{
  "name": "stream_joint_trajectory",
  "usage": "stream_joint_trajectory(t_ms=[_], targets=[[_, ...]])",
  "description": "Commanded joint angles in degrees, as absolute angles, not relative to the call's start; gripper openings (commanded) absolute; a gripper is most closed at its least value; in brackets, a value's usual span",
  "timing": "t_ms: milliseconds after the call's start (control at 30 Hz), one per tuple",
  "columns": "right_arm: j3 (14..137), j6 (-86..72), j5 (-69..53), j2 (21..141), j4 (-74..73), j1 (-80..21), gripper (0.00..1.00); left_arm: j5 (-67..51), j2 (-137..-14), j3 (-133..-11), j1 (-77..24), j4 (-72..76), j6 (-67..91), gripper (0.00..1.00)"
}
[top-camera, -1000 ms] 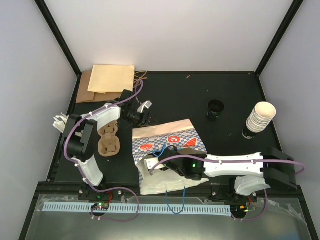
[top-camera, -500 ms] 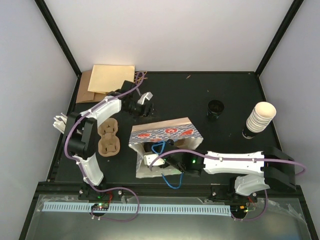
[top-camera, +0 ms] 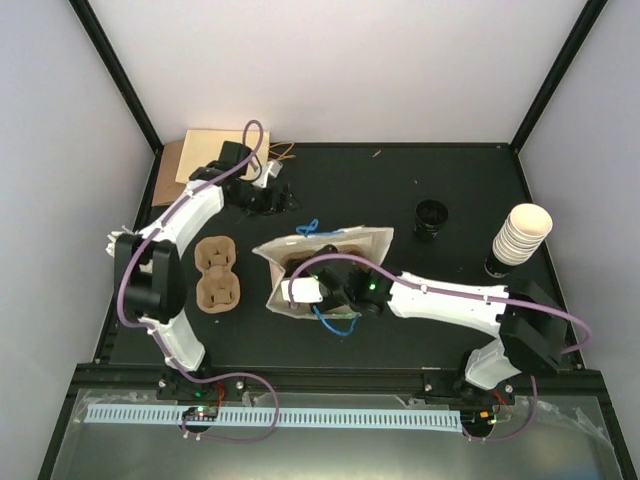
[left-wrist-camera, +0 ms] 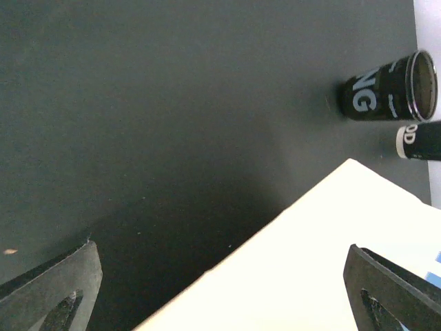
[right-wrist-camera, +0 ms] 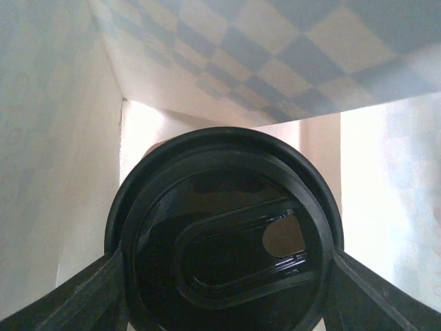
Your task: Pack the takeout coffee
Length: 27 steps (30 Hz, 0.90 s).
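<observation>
The robot's right gripper has to move the takeout coffee away from the robot's base next, toward the bag's far rim with its blue handle, and then open.
The takeout coffee shows in the right wrist view as a round black lid (right-wrist-camera: 220, 234) filling the frame. My right gripper (right-wrist-camera: 224, 279) is shut on it, one finger against each side of the lid. Both are inside the blue-checked paper bag (right-wrist-camera: 275, 62). From above, the bag (top-camera: 370, 242) stands open mid-table, with the pale cup (top-camera: 300, 290) and my right gripper (top-camera: 328, 290) in its mouth. My left gripper (top-camera: 272, 196) hangs open behind the bag, apart from it. Mostly dark table lies beneath the left gripper, with a corner of the bag's pale side (left-wrist-camera: 310, 262).
A stack of nested cream cups (top-camera: 522, 235) stands at the right edge, with an open black cup (top-camera: 432, 218) left of it. A brown pulp cup carrier (top-camera: 218, 275) lies by the left arm. Flat brown paper bags (top-camera: 215, 160) sit at the back left.
My left gripper opened, let go of the bag and drew back. The bag swung from tipped over to upright, and my right arm went farther in with the cup.
</observation>
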State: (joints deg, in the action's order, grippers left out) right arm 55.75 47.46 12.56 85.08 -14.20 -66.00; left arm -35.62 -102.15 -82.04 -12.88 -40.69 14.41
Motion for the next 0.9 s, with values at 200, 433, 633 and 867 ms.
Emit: stream_joint_trajectory(t_ms=[200,433,633,867], targets=[[71.5,46.31,-3.75,96.67,-31.37,-56.89,0.45,-26.28,-85.87,-84.42,-7.68,-44.4,16.49,0.99],[79.84,46.9,-10.04,104.21,-39.87,-52.04,0.45,-24.89,-79.11,-83.51,-5.79,-45.49,14.85,0.99],[84.88,47.73,-12.97,109.44,-47.71,-49.66,0.42,-26.77,-75.67,-81.45,-5.59,-45.18,14.29,0.99],[80.49,45.73,-13.88,109.81,-44.52,-49.61,0.43,-28.82,-74.18,-80.19,-5.54,-46.14,14.11,0.99]])
